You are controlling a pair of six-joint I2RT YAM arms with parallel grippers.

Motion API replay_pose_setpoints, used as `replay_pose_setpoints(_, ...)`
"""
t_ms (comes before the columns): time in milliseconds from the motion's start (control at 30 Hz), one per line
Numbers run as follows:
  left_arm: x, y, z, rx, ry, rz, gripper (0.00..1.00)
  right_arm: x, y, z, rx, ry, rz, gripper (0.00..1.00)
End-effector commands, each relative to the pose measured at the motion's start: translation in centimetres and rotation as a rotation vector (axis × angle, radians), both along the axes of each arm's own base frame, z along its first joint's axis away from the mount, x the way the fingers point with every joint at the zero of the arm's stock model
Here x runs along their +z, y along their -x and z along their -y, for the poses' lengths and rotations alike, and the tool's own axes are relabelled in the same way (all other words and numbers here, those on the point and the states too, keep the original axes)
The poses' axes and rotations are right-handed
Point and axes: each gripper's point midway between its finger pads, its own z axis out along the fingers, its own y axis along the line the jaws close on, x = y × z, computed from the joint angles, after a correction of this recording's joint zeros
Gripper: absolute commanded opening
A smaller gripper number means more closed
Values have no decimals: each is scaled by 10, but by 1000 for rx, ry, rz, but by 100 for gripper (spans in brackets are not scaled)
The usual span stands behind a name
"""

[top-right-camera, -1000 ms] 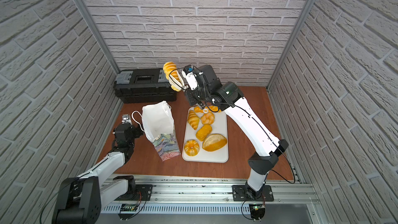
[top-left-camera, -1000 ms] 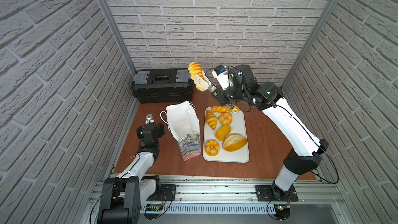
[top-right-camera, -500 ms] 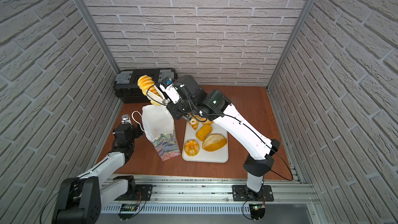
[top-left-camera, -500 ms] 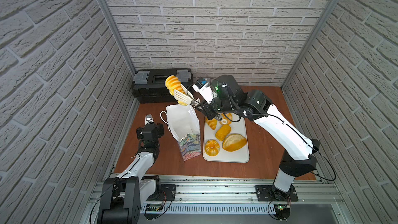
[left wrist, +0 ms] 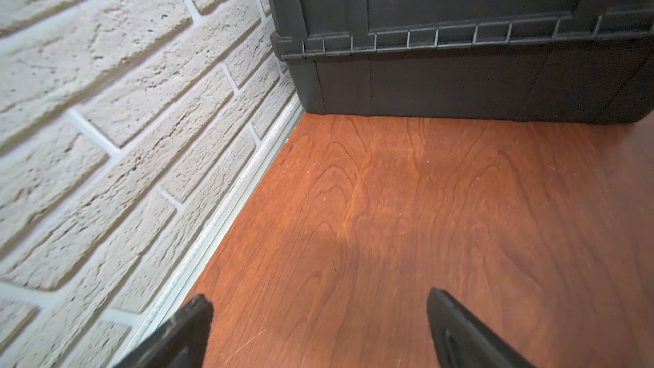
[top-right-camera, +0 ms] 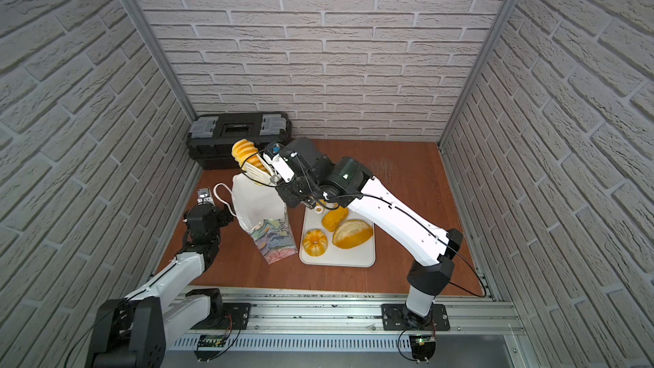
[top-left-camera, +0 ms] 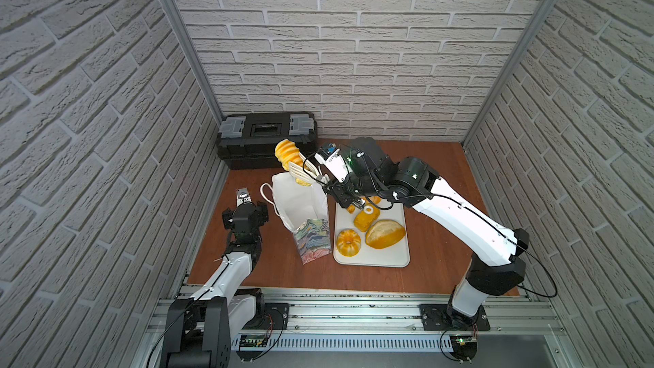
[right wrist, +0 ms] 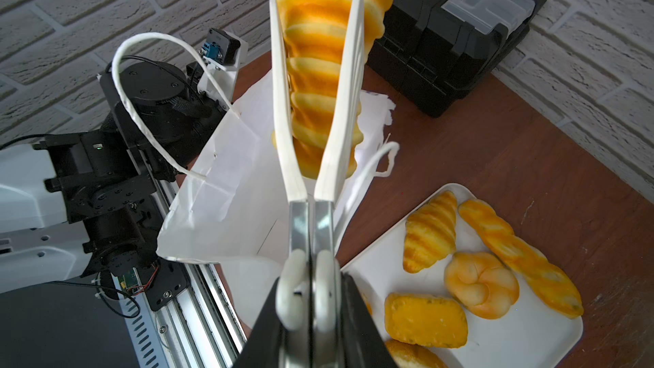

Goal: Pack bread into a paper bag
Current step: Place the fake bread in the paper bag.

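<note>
My right gripper moves down and back to the bag's opening [top-left-camera: 297, 199] [right wrist: 255, 194] next and then lets the tongs spread to drop the roll, since the roll sticks out past the bag's far rim.
My right gripper [right wrist: 308, 299] is shut on the handles of white tongs [right wrist: 283, 118]. The tongs pinch a ridged roll [right wrist: 322, 65] of bread. In both top views the roll [top-left-camera: 288, 155] hangs just over the open mouth of the paper bag [top-left-camera: 300, 200], its lower end at the rim. The bag [top-right-camera: 258, 200] stands upright left of the white tray [top-left-camera: 389, 260]. On the tray lie a ring [top-left-camera: 348, 242], a large oval loaf [top-left-camera: 385, 233], a small loaf [right wrist: 424, 320], a croissant [right wrist: 430, 231], a knot roll [right wrist: 481, 284] and a braided stick [right wrist: 520, 253]. My left gripper [left wrist: 318, 313] is open and empty, low over the table left of the bag.
A black toolbox [top-left-camera: 265, 136] stands against the back wall behind the bag. Brick walls close in the left, back and right sides. The bag's cord handle [right wrist: 148, 100] loops out toward my left arm [top-left-camera: 244, 217]. Bare wood [top-left-camera: 442, 178] lies right of the tray.
My right arm swung left from above the tray's far end, carrying the roll in the tongs to the bag's mouth, then lowered it a little. The left arm has moved only slightly.
</note>
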Motion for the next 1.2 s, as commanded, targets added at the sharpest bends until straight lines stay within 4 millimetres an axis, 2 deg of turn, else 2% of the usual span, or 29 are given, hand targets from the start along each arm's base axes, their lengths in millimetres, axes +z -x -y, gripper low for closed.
replay_pose_setpoints(0, 6, 2, -3, 19, 6, 38, 98, 39, 1, -4, 1, -113, 85, 2)
replay_pose_setpoints(233, 10, 2, -5, 33, 5, 45, 98, 42, 8, -2, 5, -112, 84, 2)
replay_pose_setpoints(667, 11, 3, -6, 44, 6, 50, 98, 6, 25, -7, -8, -98, 7, 2)
replay_pose_setpoints(1033, 9, 3, -6, 43, 9, 46, 98, -4, 26, -6, -20, -84, 1, 3)
replay_pose_setpoints(1167, 9, 3, -6, 43, 7, 44, 98, -5, 26, -7, -18, -80, -1, 11)
